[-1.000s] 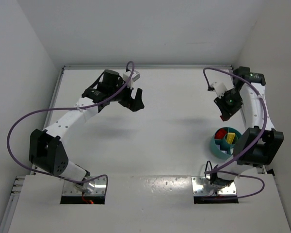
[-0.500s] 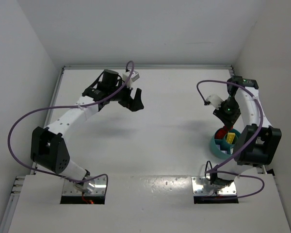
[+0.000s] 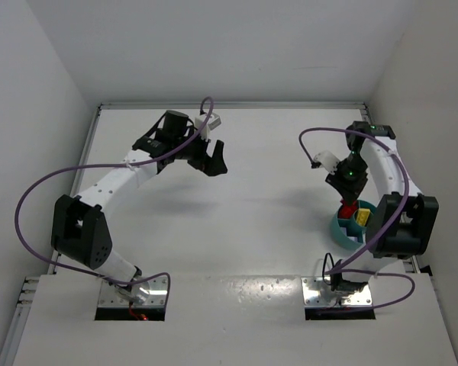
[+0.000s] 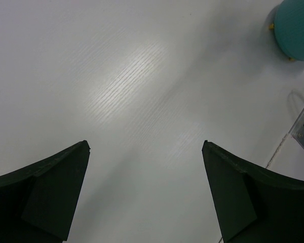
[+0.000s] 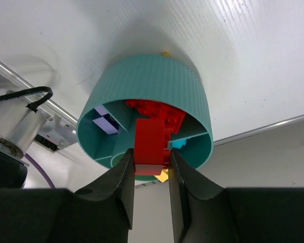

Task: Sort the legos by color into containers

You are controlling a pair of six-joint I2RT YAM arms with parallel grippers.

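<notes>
To release the red lego in the section of the dish with red bricks (image 5: 164,110), my right gripper should lower first, edging away from the dish's side.
My right gripper (image 5: 149,161) is shut on a red lego (image 5: 151,143) and holds it just over the open top of the round teal dish (image 5: 152,81). Inside the dish I see more red bricks (image 5: 164,110), a cyan brick (image 5: 178,145), a yellow brick (image 5: 162,176) and a pale lavender piece (image 5: 104,122) in separate compartments. From above, the right gripper (image 3: 348,191) hangs over the dish's far rim (image 3: 337,227). My left gripper (image 3: 214,162) is open and empty over bare table at the far middle; its wrist view shows the dish (image 4: 296,25) far off.
A small yellow piece (image 5: 165,53) lies against the outside of the dish. The right arm's metal base plate and black cable (image 5: 25,109) sit beside the dish. The side wall (image 3: 435,114) stands close on the right.
My right gripper has moved a little down and left, at the dish's far rim. The left arm has barely moved.
</notes>
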